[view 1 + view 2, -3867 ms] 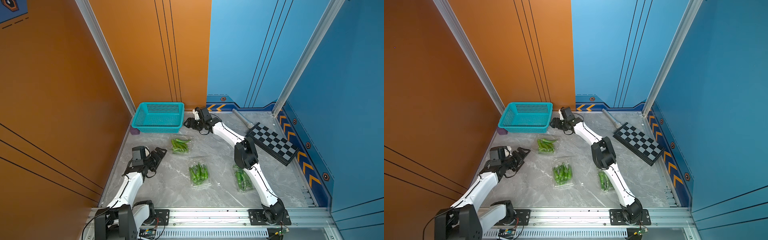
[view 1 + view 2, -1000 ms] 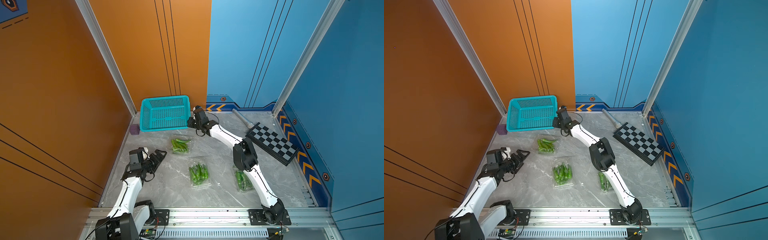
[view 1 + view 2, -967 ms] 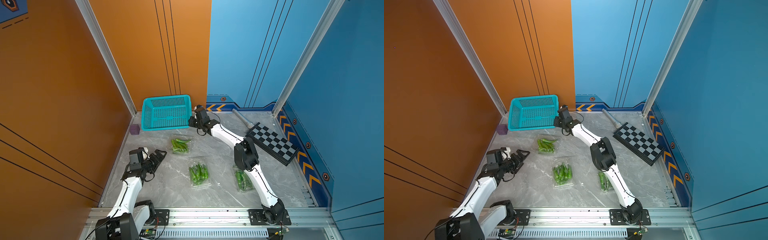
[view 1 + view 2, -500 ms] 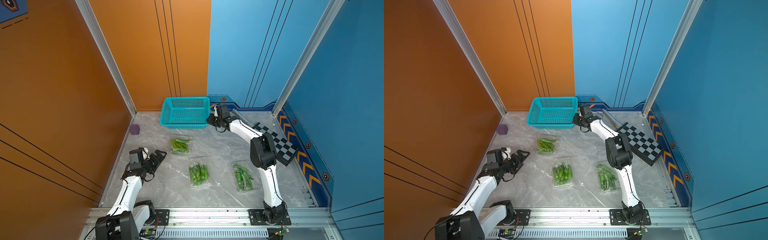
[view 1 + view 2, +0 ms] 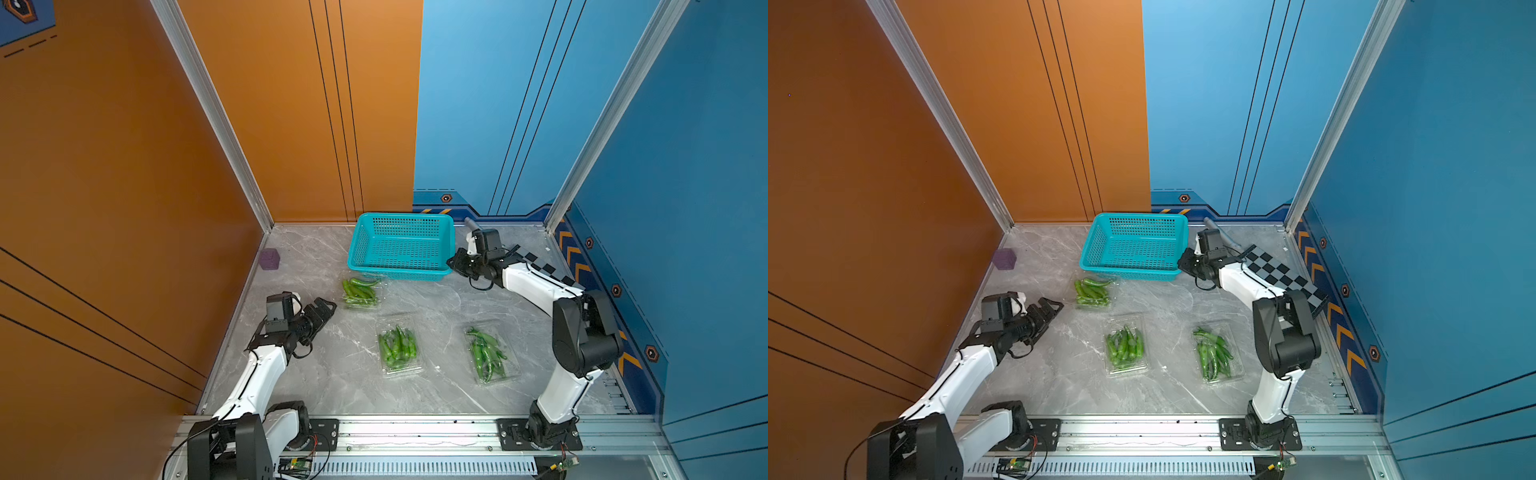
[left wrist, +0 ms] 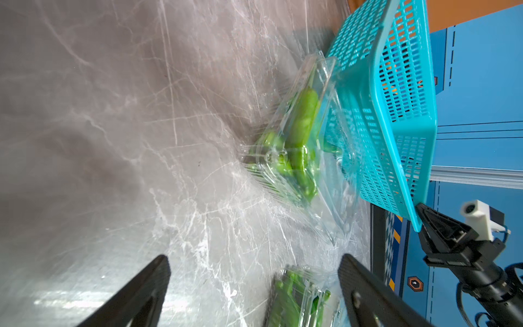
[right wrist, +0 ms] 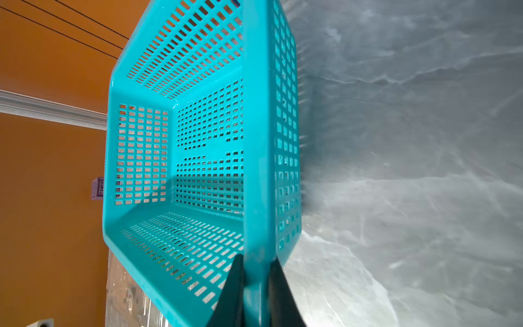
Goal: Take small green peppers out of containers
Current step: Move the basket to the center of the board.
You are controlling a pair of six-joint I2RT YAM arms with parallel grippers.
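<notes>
The robot's right gripper should pull the basket's rim (image 7: pixel 254 113) toward the checkerboard and slightly back, then let go of it, because bare floor lies beside the gripper, away from the back container.
Three clear containers of small green peppers lie on the grey marbled floor: one (image 5: pixel 360 293) just in front of the teal basket (image 5: pixel 399 272), one in the middle (image 5: pixel 399 349), one to the right (image 5: pixel 490 357). Their lids look closed. My left gripper (image 5: pixel 326 309) stands open, low, left of the back container (image 6: pixel 297 136), holding nothing. My right gripper (image 5: pixel 451 262) is shut on the basket's right rim (image 7: pixel 254 113). Both top views show the same layout, with the peppers (image 5: pixel 1126 347) inside the trays.
A purple cube (image 5: pixel 269 259) sits by the left wall. A checkerboard (image 5: pixel 1283 274) and a grey cylinder (image 5: pixel 471 223) lie at the back right behind my right arm. Orange and blue walls close in three sides.
My right gripper has dragged the teal basket from the back left corner rightwards to the back middle, and the right arm has swung off the right container. The left gripper has barely moved.
</notes>
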